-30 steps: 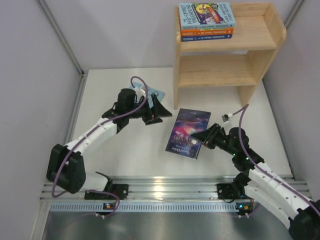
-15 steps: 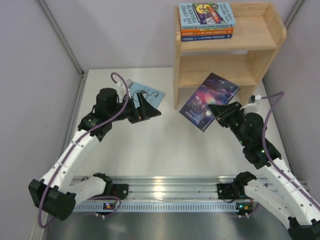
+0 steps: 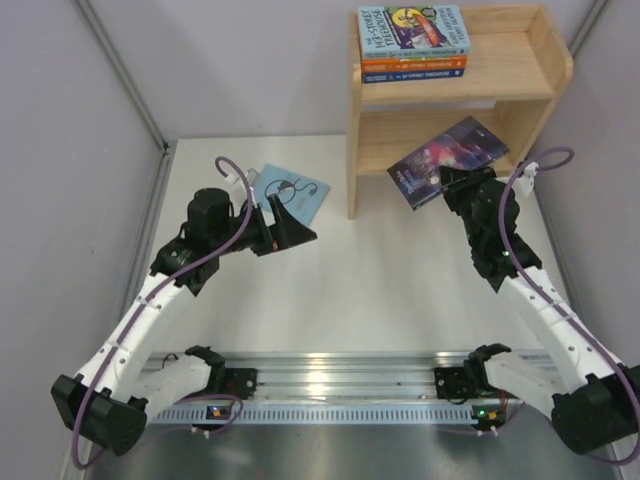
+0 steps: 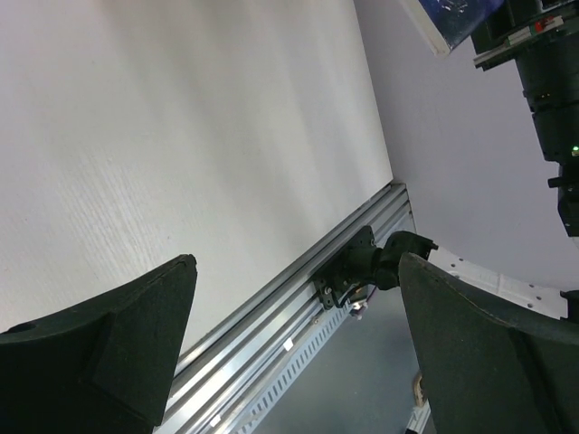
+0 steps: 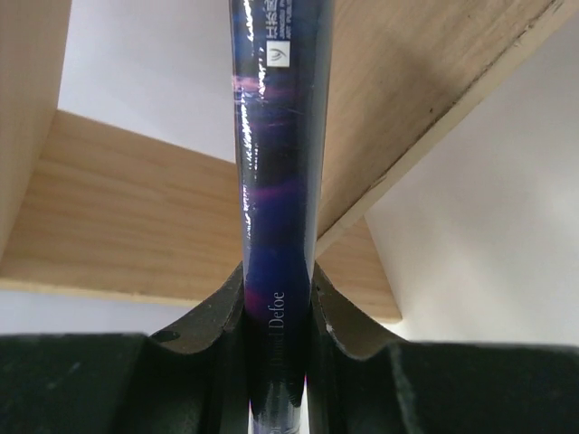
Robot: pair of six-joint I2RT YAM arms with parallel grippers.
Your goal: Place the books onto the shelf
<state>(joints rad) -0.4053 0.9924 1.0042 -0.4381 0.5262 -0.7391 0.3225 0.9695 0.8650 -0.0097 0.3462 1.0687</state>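
Observation:
Next, my right gripper should turn the galaxy book (image 3: 447, 158) straight and slide outward inside, toward the shelf's side panel nearest the pale blue book (image 3: 290, 192), since it slants before the shelf's lower opening.
The wooden shelf (image 3: 455, 90) stands at the back right. On its top level lies a stack of three books: a light blue one (image 3: 413, 28), an orange one (image 3: 413, 62) and a dark blue one (image 3: 413, 73). My right gripper (image 3: 462, 183) is shut on the dark purple galaxy book (image 3: 447, 158), held tilted in the air in front of the shelf's lower opening. In the right wrist view the book (image 5: 276, 163) stands edge-on between the jaws of the gripper (image 5: 276, 307), with the shelf boards (image 5: 118, 217) behind. A pale blue book (image 3: 290, 192) lies on the table, just beyond my open, empty left gripper (image 3: 295, 222) (image 4: 294, 344).
The white table (image 3: 330, 290) is boxed in by grey walls on the left, back and right. An aluminium rail (image 3: 330, 375) with both arm bases runs along the near edge. The shelf's side panel (image 3: 352, 150) stands just right of the pale blue book.
My right gripper has lifted the galaxy book off the table and carried it up and back to the shelf front. The left arm has pulled back leftward and its jaws have widened.

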